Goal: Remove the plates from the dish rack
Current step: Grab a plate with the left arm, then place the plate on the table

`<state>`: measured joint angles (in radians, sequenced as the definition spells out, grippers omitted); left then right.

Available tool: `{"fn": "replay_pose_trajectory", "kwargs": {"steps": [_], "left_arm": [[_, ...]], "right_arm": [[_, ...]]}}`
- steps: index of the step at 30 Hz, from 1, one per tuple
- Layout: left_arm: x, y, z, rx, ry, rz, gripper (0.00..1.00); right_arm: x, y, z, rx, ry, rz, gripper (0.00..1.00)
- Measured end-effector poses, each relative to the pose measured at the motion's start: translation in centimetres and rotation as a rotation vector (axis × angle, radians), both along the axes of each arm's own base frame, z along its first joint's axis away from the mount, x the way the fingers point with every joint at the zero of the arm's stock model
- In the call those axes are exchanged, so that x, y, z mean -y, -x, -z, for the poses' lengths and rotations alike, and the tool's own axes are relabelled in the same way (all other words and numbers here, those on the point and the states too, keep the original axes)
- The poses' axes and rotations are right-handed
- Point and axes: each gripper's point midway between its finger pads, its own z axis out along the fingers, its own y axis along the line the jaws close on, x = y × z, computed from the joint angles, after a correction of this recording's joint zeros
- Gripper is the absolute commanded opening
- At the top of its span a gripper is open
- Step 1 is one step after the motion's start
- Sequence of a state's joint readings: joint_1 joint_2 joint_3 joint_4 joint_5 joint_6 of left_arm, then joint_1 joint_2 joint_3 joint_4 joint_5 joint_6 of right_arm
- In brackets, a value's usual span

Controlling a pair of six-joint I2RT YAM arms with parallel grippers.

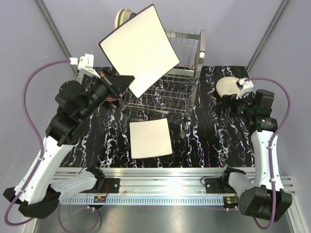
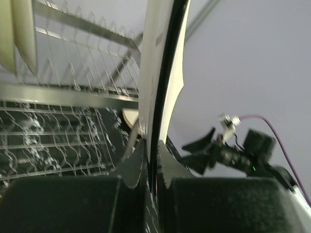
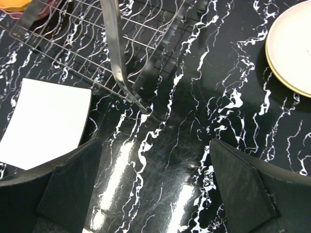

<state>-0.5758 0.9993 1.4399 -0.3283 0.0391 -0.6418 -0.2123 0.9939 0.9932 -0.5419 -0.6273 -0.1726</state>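
The left gripper should next go down and back toward the robot's base to release the held plate onto the second square plate [image 1: 150,139], since that one lies below the gripper, toward the base.
My left gripper [image 1: 122,83] is shut on a corner of a large cream square plate [image 1: 140,51] and holds it tilted in the air above the left part of the chrome wire dish rack [image 1: 167,92]. In the left wrist view the plate [image 2: 163,73] stands edge-on between the fingers [image 2: 131,167]. A second cream square plate [image 1: 150,138] lies flat on the table in front of the rack. A cream round plate [image 1: 226,86] lies on the table at the right. My right gripper [image 3: 155,189] is open and empty above the bare table beside it.
A cream round plate [image 1: 124,18] stands upright at the rack's back left. Orange [image 3: 14,5] and maroon [image 3: 44,9] plates show past the rack wires. A rack post [image 3: 116,53] stands left of my right gripper. The black marbled tabletop [image 1: 209,141] ends at a metal rail.
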Motion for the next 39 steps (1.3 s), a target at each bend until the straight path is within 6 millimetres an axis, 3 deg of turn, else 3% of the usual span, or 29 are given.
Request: {"fn": "replay_pose_trajectory", "kwargs": {"steps": [11,18,27,39], "left_arm": [[-1.0,9.2,6.2,-0.142,0.109,0.227,0.0],[-1.3,12.9,11.4,-0.237,0.12,0.331,0.0],[-0.6,14.4,19.5,-0.419,0.05,0.398,0.0],[-0.1,13.8,29.6,-0.639,-0.064,0.381,0.0]], "right_arm": [[0.8,-0.3,0.3,0.004,0.034,0.03,1.0],[1.1,-0.6,0.2,0.016,0.047,0.042,1.0],[1.1,-0.6,0.4,0.013,0.051,0.044,1.0],[1.2,-0.6,0.5,0.013,0.052,0.043,1.0]]}}
